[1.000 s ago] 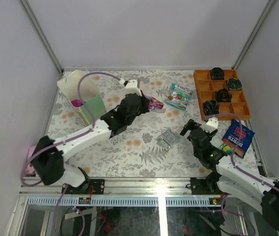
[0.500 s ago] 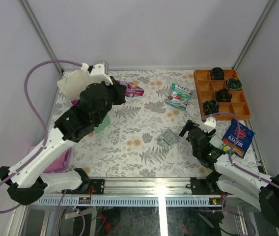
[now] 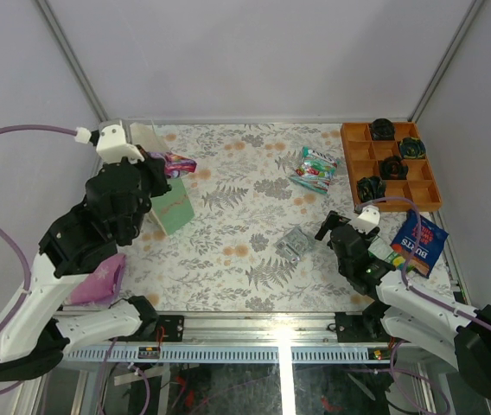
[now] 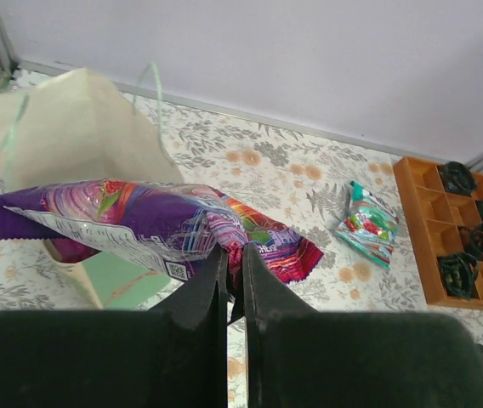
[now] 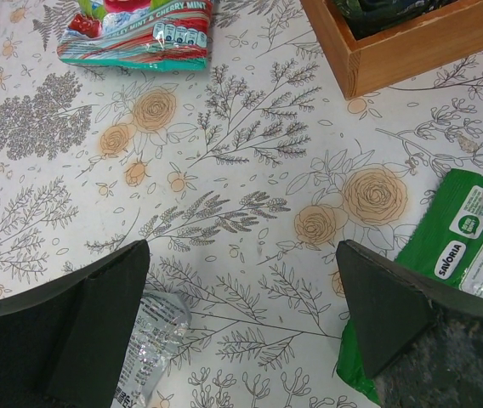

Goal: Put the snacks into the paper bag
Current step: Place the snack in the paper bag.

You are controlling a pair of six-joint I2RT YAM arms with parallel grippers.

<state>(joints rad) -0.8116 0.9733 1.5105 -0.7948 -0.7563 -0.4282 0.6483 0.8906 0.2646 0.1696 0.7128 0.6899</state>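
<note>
My left gripper should move the packet outward, lower it into the paper bag's opening (image 3: pixel 147 141) (image 4: pixel 73 249) and let go, because that opening is farther outward than the gripper and below it.
My left gripper (image 3: pixel 162 163) is shut on a purple and magenta snack packet (image 3: pixel 180 163), held in the air beside the top of the paper bag (image 3: pixel 169 206). In the left wrist view the fingers (image 4: pixel 214 274) pinch the packet (image 4: pixel 131 223) near its right end, with the cream bag (image 4: pixel 71 127) just behind it. My right gripper (image 5: pixel 241 255) hovers open over the tablecloth. A silver wrapper (image 5: pixel 150 338) lies by its left finger and a green packet (image 5: pixel 467 255) by its right. A green-red sweets bag (image 3: pixel 315 168) and a blue BURTS bag (image 3: pixel 421 238) lie on the table.
An orange compartment tray (image 3: pixel 355 160) holding dark round objects stands at the back right. A flat pink item (image 3: pixel 98 281) lies at the front left, under my left arm. Grey walls close in the table on three sides.
My left arm has swung from the table's middle to the left and risen, carrying the purple packet over to the paper bag. The right arm has barely moved.
</note>
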